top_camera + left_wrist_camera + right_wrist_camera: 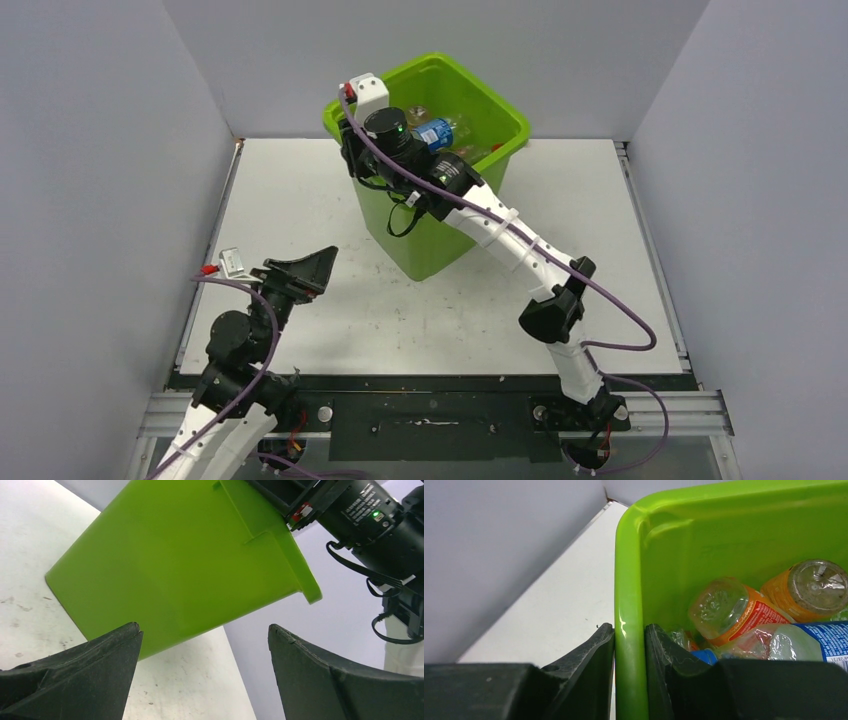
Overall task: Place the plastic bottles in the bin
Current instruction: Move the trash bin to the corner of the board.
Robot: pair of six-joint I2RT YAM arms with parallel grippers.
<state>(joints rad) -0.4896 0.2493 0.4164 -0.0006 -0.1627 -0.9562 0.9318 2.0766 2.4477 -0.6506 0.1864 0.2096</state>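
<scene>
My right gripper will next move a little to the left in the top view, pulling the bin [440, 235] along since its fingers pinch the bin's rim, then open.
The lime-green bin [440, 235] stands at the back middle of the table. Several plastic bottles lie inside it: a blue-labelled one [437, 132], two orange ones [734, 611] [806, 590] and a crumpled clear one [774, 642]. My right gripper [630, 626] is shut on the bin's left rim [629, 580], one finger outside the wall and one inside. In the top view it [348, 135] sits at the bin's near-left corner. My left gripper [318, 268] hovers high over the table left of the bin, open and empty [203, 626], facing the bin's side wall [180, 560].
Grey walls close in the white table [300, 190] on the left, back and right. The right arm [520, 250] stretches diagonally across the table's right half to the bin. No bottle shows on the table outside the bin.
</scene>
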